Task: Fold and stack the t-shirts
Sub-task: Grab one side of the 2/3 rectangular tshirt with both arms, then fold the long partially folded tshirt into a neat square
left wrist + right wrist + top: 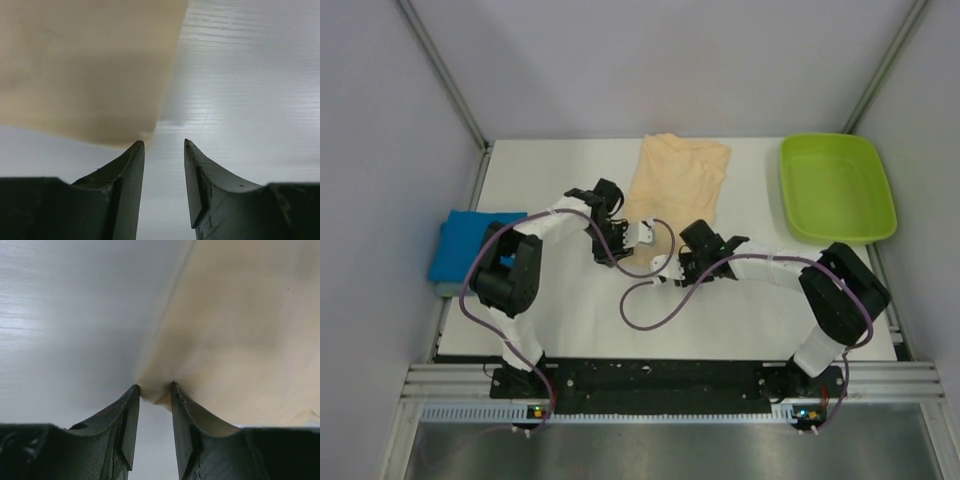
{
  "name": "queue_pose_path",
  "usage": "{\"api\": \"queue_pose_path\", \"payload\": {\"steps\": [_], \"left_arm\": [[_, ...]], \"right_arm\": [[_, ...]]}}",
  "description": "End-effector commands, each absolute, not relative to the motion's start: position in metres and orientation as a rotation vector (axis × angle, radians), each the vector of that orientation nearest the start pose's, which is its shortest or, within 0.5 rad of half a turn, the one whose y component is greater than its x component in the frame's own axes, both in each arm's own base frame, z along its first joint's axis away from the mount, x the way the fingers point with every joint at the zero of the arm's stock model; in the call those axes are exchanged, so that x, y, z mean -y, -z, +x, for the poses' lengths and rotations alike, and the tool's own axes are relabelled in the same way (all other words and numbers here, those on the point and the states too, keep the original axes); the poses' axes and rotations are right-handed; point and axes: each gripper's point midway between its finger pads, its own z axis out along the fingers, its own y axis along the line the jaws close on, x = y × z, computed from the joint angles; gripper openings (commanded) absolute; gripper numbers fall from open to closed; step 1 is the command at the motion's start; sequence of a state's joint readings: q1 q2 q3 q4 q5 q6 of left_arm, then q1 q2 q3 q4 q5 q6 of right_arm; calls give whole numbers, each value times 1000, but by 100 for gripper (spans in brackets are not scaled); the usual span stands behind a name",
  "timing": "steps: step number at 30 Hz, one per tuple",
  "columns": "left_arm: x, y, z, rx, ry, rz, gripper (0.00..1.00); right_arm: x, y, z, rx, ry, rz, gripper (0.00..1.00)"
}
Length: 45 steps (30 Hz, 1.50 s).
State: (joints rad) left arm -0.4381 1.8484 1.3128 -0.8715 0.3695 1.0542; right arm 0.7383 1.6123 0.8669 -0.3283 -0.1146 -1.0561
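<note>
My left gripper lowers next, onto the near left corner of the peach t-shirt.
The pale peach-cream t-shirt [678, 180] lies flat at the back middle of the white table, its near edge towards the arms. The bright blue t-shirt [470, 245] is a folded square at the table's left edge. My left gripper [640, 232] is at the peach shirt's near left corner. In the left wrist view it [164, 142] is open and empty, with the shirt's corner [90, 70] just beyond its left fingertip. My right gripper [669, 267] is at the near edge too. In the right wrist view it [154, 386] is narrowly open, with a corner of the peach shirt [235, 330] bunched between its fingertips.
The lime-green plastic tray [835, 188] stands at the back right of the table. Purple cables loop from both arms over the table's near middle [645, 310]. Grey walls and frame posts close in the table on three sides.
</note>
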Motion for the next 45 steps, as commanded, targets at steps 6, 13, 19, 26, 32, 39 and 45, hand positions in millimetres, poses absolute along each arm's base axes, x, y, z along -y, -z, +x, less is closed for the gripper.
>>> {"api": "queue_pose_path", "payload": {"steps": [6,13,19,26,32,39,45], "left_arm": [[170,-14,329,-2014,183,2015,41],[171,-16,322,-2124,240,1966,0],[171,-37,274,-2159,367,1915,0],[157,-55,209,-2222,478,1909,0],[154,-111,157,-2126,631,1914,0],[168,-172,179,-2075,561,1738,0],[177,-200,261,-2134,313,1459,0]], "right_arm": [[-214,4,272,-1761,55,-2118,32],[-215,-5,257,-1744,8,-2119,0],[-215,-47,231,-1754,-71,-1974,0],[-208,-77,174,-1704,-178,-2030,0],[-201,-130,131,-1702,-353,-1940,0],[-213,-191,138,-1645,-447,-1754,0],[-191,-212,224,-1761,-320,-1477,0]]}}
